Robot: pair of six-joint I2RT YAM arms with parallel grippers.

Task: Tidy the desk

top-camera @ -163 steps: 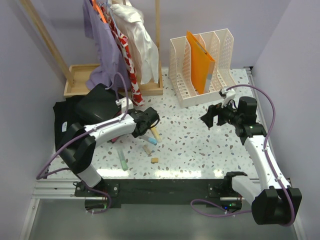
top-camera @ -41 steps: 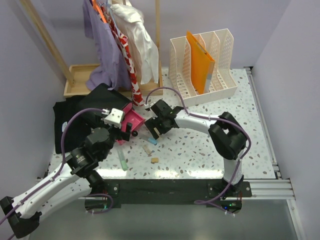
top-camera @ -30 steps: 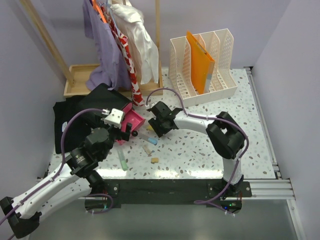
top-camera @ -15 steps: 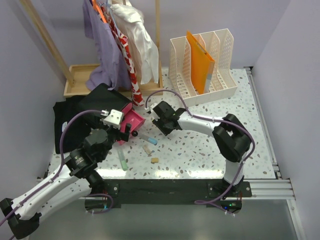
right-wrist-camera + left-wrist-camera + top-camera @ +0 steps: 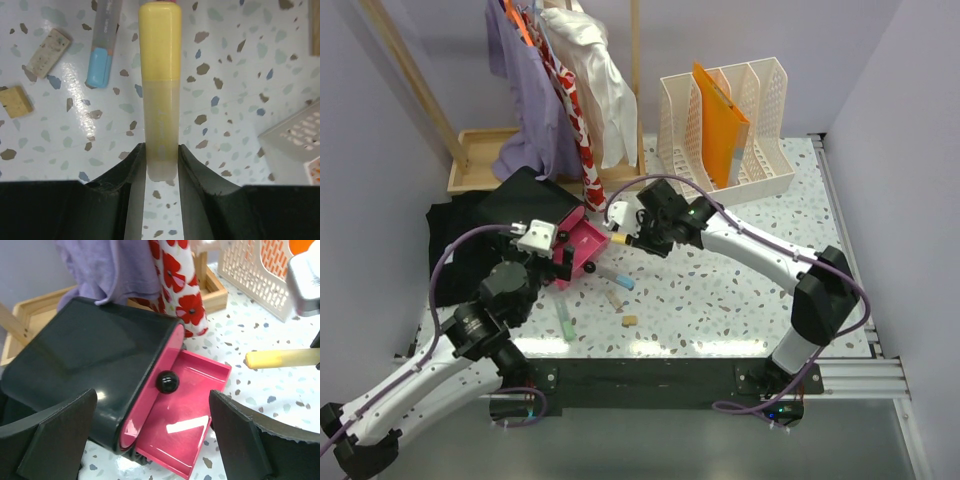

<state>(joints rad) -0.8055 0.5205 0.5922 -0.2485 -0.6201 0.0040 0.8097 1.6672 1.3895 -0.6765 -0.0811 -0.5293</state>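
The drawer is to the left of my right gripper in the top view. My right gripper should next move across over the open pink drawer (image 5: 588, 248) to release the yellow marker inside.
On the speckled white desk (image 5: 720, 290) stands a black box (image 5: 520, 205) with its pink drawer (image 5: 588, 248) pulled open. My right gripper (image 5: 638, 238) is shut on a yellow marker (image 5: 620, 238) and holds it level above the desk, just right of the drawer. In the right wrist view the yellow marker (image 5: 160, 75) sticks out from between the fingers of the right gripper (image 5: 161, 160). My left gripper (image 5: 155, 440) hangs open over the pink drawer (image 5: 185, 405), with nothing between its fingers (image 5: 60, 440). The yellow marker's tip (image 5: 282, 358) shows at the right.
A blue-capped marker (image 5: 617, 277), a green marker (image 5: 565, 322) and two small tan blocks (image 5: 614, 299) (image 5: 629, 321) lie on the desk. A white file rack (image 5: 760, 110) with an orange folder (image 5: 720, 120) stands at the back. A clothes rack (image 5: 570, 90), wooden tray (image 5: 480, 160) and black cloth (image 5: 450, 240) are at the left.
My right gripper has closed on the yellow marker and lifted it off the desk, moving up and back beside the drawer. The left gripper has opened wider and risen over the drawer.
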